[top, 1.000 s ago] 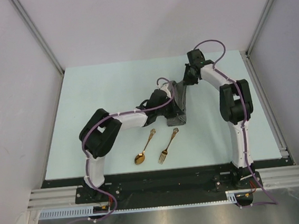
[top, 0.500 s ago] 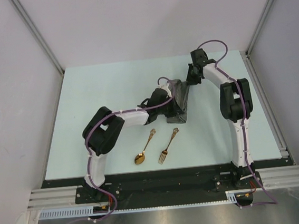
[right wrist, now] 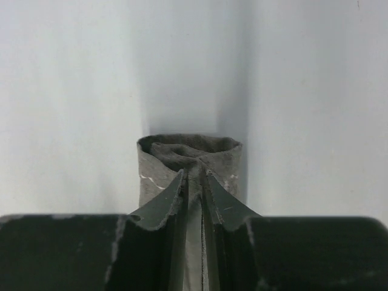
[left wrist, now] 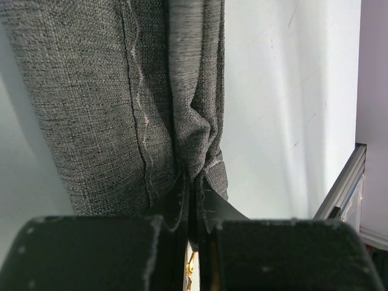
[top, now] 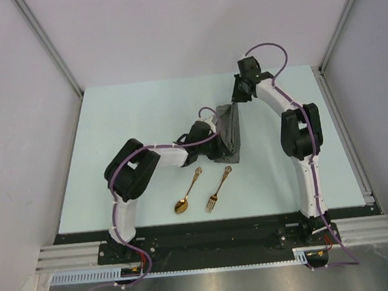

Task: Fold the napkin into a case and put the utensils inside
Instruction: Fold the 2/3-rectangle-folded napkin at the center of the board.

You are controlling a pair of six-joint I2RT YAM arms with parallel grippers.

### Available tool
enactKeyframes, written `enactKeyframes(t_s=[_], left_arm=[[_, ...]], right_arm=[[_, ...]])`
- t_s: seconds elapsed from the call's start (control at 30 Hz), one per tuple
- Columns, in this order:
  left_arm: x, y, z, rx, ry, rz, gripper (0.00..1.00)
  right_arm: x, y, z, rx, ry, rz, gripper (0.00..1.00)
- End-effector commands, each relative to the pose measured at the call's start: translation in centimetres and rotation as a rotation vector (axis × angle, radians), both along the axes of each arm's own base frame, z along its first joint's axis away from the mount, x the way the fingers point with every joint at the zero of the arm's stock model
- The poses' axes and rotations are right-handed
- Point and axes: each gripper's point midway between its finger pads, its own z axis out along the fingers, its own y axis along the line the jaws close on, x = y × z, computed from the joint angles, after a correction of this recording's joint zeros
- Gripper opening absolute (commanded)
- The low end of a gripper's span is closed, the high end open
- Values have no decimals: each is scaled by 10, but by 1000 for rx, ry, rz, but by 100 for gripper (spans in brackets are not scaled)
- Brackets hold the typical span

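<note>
I need to pull my left gripper back and to the left in the top view, toward the spoon's handle (top: 197, 172), to spread the napkin's bunched near end, then release it.
The dark grey napkin (top: 230, 131) is folded into a narrow strip near the table's middle, held between both arms. My left gripper (top: 216, 143) is shut on its near end; the left wrist view shows the cloth (left wrist: 121, 97) bunched between the jaws (left wrist: 193, 182). My right gripper (top: 236, 99) is shut on its far end, the cloth (right wrist: 189, 157) pinched in a fold. The gold spoon (top: 187, 193) and gold fork (top: 218, 190) lie side by side on the table, nearer than the napkin.
The pale table (top: 144, 123) has grey walls on the left, back and right. A metal rail (top: 348, 137) runs along the right edge. The arm bases stand at the near edge.
Both grippers have carried the napkin's ends a little leftward and the strip now stands narrower and more upright. Spoon and fork have not moved.
</note>
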Motion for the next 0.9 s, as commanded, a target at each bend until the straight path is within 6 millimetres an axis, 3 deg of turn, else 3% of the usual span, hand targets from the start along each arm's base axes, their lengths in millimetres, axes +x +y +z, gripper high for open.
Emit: enactKeyframes(t_s=[0.0,0.17,0.27,0.37,0.4,0.47,0.53,0.57,0.6,0.7,0.73,0.77,0.87], left_arm=[[-13,2,12,-20,11,-44,0],[-18,3,18,-39,11,-43,0],[-19,3,24,-59,12,-44,0],[-19,3,24,-62,16,-39,0],[-18,2,23,-63,25,-34,0],[-18,0,24,-76,24,-37,0],[-18,1,21,-73,31,-36,0],[-17,2,21,-71,31,-32,0],[-18,2,20,-67,32,-32,0],[-17,3,18,-63,34,-29,0],[-17,3,19,-66,32,-29,0],[-16,3,19,-65,31,-29,0],[-17,3,19,-66,34,-33,0]], right_arm=[[16,8,13,31,-58,-14,19],[13,15,4,61,-32,-2,10],[12,16,-1,71,-24,8,10],[8,7,1,72,-14,-13,27],[7,4,14,80,-34,-21,35],[3,-10,16,55,-35,-50,43],[-3,-23,32,34,-59,-72,53],[-10,-35,23,24,-32,-89,54],[-13,-41,35,32,-52,-102,57],[-27,-61,16,66,-15,-138,60],[-30,-62,19,101,-18,-142,60],[-35,-65,6,114,-5,-147,61],[-38,-69,-7,162,22,-152,61]])
